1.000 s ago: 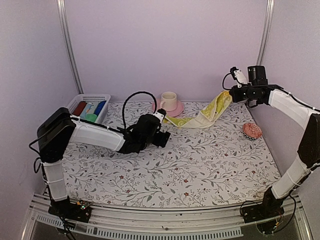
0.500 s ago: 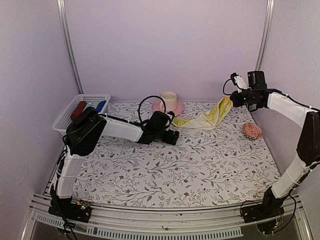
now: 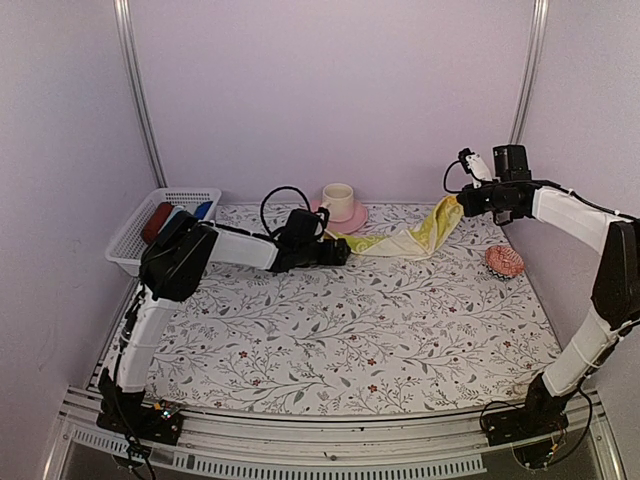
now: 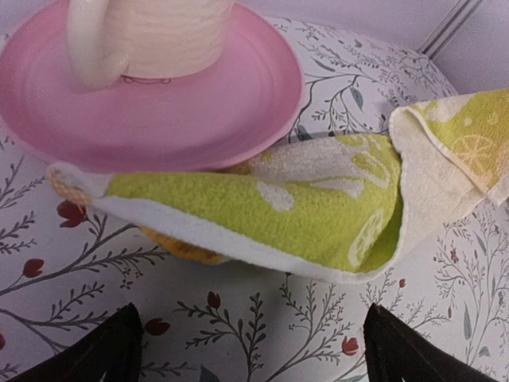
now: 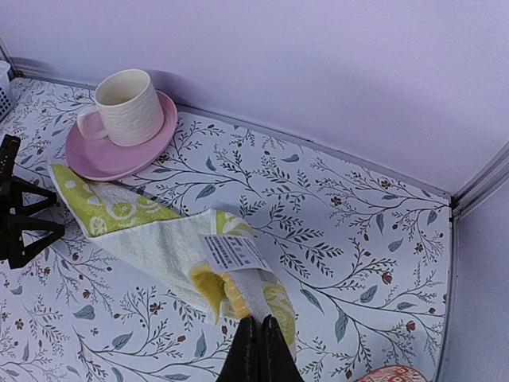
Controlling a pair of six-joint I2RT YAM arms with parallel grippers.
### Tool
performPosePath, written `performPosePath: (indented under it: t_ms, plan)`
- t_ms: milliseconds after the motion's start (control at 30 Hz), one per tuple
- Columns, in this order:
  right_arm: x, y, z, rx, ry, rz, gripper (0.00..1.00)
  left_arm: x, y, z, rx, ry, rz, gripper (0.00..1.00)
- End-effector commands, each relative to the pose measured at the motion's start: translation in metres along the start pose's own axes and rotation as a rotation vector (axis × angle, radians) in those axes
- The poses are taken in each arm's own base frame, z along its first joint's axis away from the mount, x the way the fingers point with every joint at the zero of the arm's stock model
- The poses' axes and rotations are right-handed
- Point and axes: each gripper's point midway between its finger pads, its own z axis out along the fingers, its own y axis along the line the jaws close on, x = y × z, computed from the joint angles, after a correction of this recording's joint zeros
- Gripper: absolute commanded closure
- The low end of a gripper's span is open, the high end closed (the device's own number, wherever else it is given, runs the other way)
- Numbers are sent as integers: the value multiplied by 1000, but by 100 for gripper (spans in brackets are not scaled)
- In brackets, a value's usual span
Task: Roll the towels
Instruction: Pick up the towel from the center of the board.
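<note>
The fingers of my left gripper are on both sides of bare tablecloth, so I should next move it outward, onto the towel's near edge, and then close it.
One towel, pale yellow with green lemon prints, stretches from beside the pink saucer up to my right gripper. That gripper is shut on the towel's right corner, near its white label, and holds it off the table. The towel's left end lies on the table, against and partly under the saucer's rim. My left gripper stands open just in front of that end. Its two fingertips straddle bare tablecloth and touch nothing.
A pink saucer with a cream cup stands at the back, touching the towel. At the back left a white basket holds dark red and blue rolls. A red patterned object lies by the right wall.
My left arm has swung toward the back and its open gripper has moved up to the towel's left end by the saucer. The right gripper still holds the lifted corner, almost unmoved.
</note>
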Motion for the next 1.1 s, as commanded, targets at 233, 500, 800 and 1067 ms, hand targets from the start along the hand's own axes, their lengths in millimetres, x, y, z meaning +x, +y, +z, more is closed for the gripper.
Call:
performPosePath:
  t_ms: [233,500,800,1067]
  plan:
    - [2,2,4,-20,-15,9,98,-20,-4,29,78,-64,-150,3]
    - [1,5,2,-31,-23,6,98,-15,0,45,69,-41,-223,24]
    - [3,9,3,-54,-21,-6,98,-20,-4,40,82,-38,-232,100]
    - [-9,45,-16,-261,-72,-89,98,-51,-20,-46,108,-107,-216,100]
